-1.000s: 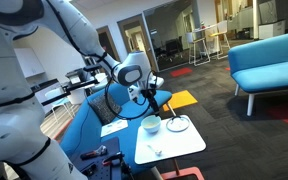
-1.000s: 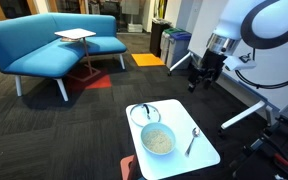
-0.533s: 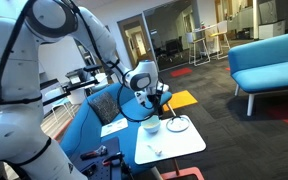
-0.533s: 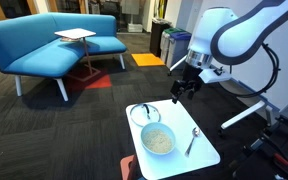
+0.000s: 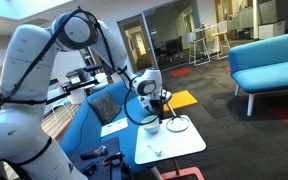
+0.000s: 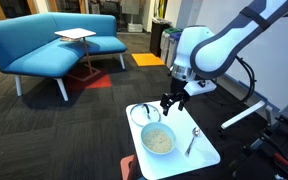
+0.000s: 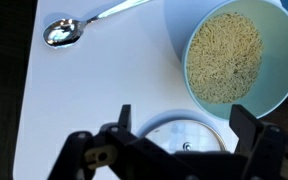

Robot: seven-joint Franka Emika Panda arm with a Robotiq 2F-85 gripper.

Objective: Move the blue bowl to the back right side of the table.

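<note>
The blue bowl's rim (image 6: pixel 164 125) (image 7: pixel 196 97) near the clear lid is below, and its thin edge fits between the gripper's open fingers, so the gripper needs to move almost straight down onto it next.
The blue bowl (image 7: pixel 234 58) is filled with pale grain and stands on the white table (image 7: pixel 94 95). It shows close to the table's edge in both exterior views (image 6: pixel 158 140) (image 5: pixel 151 126). My gripper (image 7: pixel 184 125) is open and empty. It hovers over the blue bowl's rim (image 7: pixel 184 138), with a flat clear lid just beside the bowl. In both exterior views the gripper (image 6: pixel 169 103) (image 5: pixel 161 110) hangs a little above the table's far part, beside that lid (image 6: pixel 144 113) (image 5: pixel 179 124).
A metal spoon (image 7: pixel 79 28) lies on the table near one edge (image 6: pixel 192 138). Blue sofas (image 6: pixel 44 45) (image 5: pixel 269 60) and a small side table (image 6: pixel 74 36) stand well away. A blue seat (image 5: pixel 94 128) with papers is next to the table.
The arm has come down and in from beyond the table's edge, and the gripper now hangs over the bowl's rim. The gripper stays open. The bowl, lid and spoon have not moved.
</note>
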